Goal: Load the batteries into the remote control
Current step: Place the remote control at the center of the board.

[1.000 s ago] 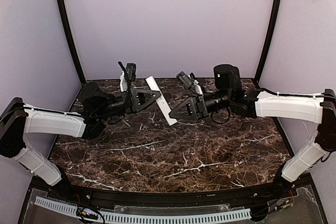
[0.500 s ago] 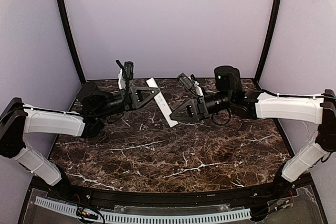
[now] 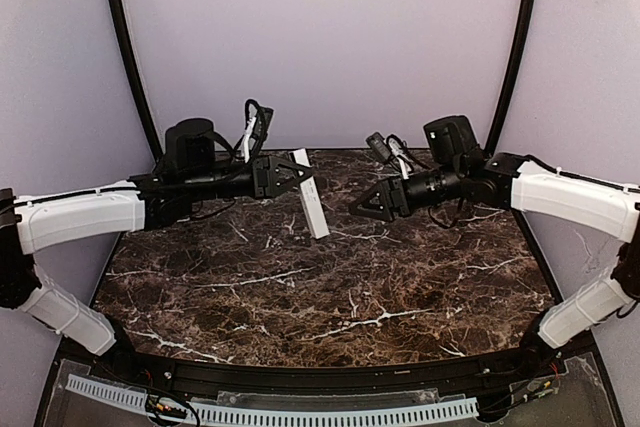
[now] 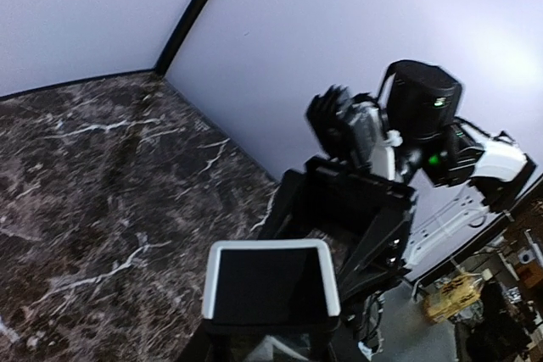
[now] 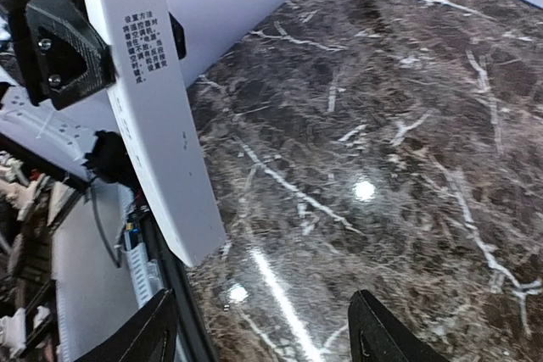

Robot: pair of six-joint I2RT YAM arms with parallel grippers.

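Note:
The bare marble lies open below my left gripper. My left gripper will next go down, tilt toward the table and release the remote control point(image 3: 311, 203) on the marble.
The remote control point(image 3: 311, 203) is a slim white bar held in the air over the back of the table, its lower end pointing down toward the near side. My left gripper point(image 3: 291, 175) is shut on its upper end. In the left wrist view the remote point(image 4: 271, 281) shows end-on with a dark face, between my left gripper's jaws point(image 4: 267, 338). My right gripper point(image 3: 366, 206) is open and empty, a short way to the right of the remote. In the right wrist view the remote point(image 5: 158, 116) hangs at upper left, apart from my open right gripper point(image 5: 267, 332). No batteries are in view.
The dark marble table point(image 3: 330, 297) is walled by lilac panels point(image 3: 320, 37) at the back and sides. A black rail point(image 3: 300, 375) runs along the near edge. My right arm's wrist point(image 4: 420, 112) faces the left wrist camera.
My right gripper has drawn back to the right, off the remote's lower end. My left arm has risen and shifted right, and the remote now hangs steeper.

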